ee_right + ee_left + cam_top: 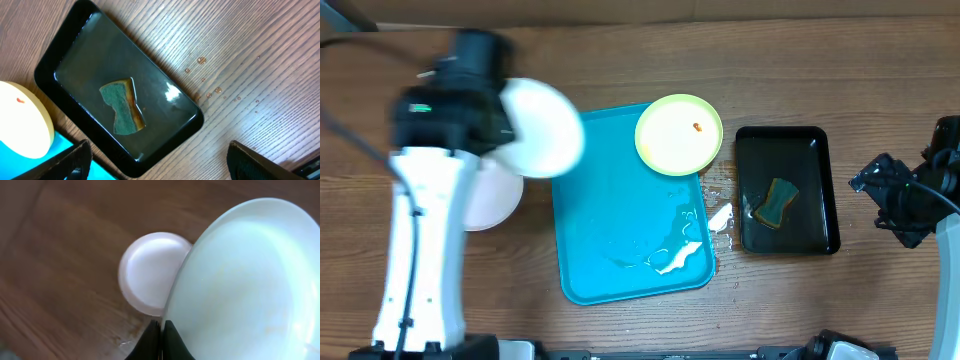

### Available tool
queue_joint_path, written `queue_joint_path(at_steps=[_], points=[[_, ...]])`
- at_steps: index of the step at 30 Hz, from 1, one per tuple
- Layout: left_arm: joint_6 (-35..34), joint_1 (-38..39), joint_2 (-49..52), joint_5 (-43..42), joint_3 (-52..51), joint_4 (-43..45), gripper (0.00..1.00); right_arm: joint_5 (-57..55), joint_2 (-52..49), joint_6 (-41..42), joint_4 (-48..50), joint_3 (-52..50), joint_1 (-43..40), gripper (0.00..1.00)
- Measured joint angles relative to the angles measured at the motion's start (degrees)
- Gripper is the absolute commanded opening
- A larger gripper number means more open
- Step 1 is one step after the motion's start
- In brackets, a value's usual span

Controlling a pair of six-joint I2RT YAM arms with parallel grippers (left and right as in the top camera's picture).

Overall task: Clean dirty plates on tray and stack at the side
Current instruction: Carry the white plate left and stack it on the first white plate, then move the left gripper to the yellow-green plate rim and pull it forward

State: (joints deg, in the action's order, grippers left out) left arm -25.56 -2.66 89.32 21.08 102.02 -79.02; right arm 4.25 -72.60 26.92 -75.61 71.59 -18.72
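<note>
The flat white plate (493, 198) (154, 273) starts the side stack, so I should next lower my left gripper to the left in the overhead view and release its plate onto that one.
My left gripper (162, 332) is shut on the rim of a white plate (542, 127), held tilted above the table left of the turquoise tray (610, 260); the plate fills the right of the left wrist view (245, 285). Another white plate (488, 200) lies flat on the wood below it, partly hidden by my left arm, and shows in the left wrist view (150, 272). A pale yellow-green plate (678, 133) with a small orange smear rests on the tray's top right corner; its edge shows in the right wrist view (22, 120). My right gripper (160, 160) is open and empty at the far right.
A black tray (812, 190) right of the turquoise tray holds water and a green-yellow sponge (780, 201), also in the right wrist view (122, 107). Water with white glare lies on the turquoise tray's lower right (680, 255) and spills onto the wood (720, 215).
</note>
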Motion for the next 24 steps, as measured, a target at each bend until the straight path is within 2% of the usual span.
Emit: queue_joint_path(at_steps=[4, 9, 17, 20, 22, 24], points=[[1.22, -16.65, 0.44, -5.90, -3.76, 4.94, 0.04, -0.02, 0.00, 0.00, 0.00, 0.00, 0.00, 0.88], [3.41, -27.17, 2.67, -12.00, -14.45, 11.63, 0.04, -0.02, 0.00, 0.00, 0.15, 0.00, 0.00, 0.88], [7.80, -29.20, 8.55, -19.23, -28.55, 22.49, 0.07, 0.00, 0.00, 0.02, 0.13, 0.00, 0.00, 0.88], [8.39, -29.20, 8.52, -18.73, -28.92, 23.32, 0.16, -0.02, 0.00, 0.00, 0.09, 0.00, 0.00, 0.88], [8.63, -29.20, 8.52, -17.49, -28.92, 23.58, 0.29, 0.00, 0.00, 0.02, 0.02, 0.00, 0.00, 0.88], [8.92, -29.20, 8.52, -17.25, -28.76, 23.15, 0.37, 0.00, 0.00, 0.00, 0.02, 0.00, 0.00, 0.88]])
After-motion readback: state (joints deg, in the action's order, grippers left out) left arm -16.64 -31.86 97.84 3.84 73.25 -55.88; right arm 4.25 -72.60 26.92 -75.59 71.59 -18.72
